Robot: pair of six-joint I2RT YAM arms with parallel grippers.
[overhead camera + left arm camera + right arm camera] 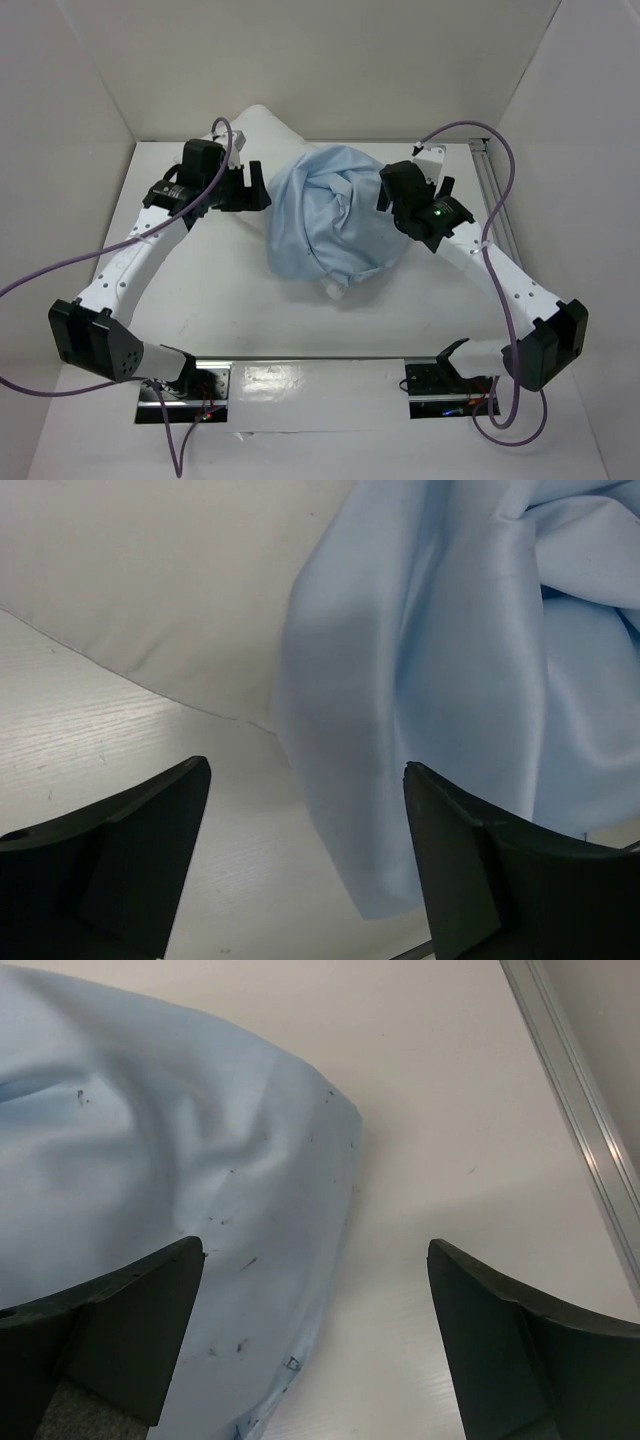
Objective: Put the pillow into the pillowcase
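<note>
The pillow (262, 125) sticks out past the pillowcase, so my left gripper will go down toward the right in the top view onto the pillowcase's bunched fold beside the pillow.
The light blue pillowcase (330, 220) lies bunched and wrinkled in the middle of the table, over most of the white pillow (262, 125). The pillow sticks out at the back left, and a small white bit shows at the near edge. My left gripper (260, 187) is open and empty at the pillowcase's left edge. In the left wrist view the gripper (307, 765) spans a hanging fold of pillowcase (450, 680), with the pillow (150, 580) behind. My right gripper (386, 188) is open and empty at the pillowcase's right side. In the right wrist view the gripper (316, 1244) straddles the pillowcase (150, 1130) edge.
White walls enclose the table on the left, back and right. A metal rail (492, 195) runs along the right side and also shows in the right wrist view (580, 1110). Purple cables loop from both arms.
</note>
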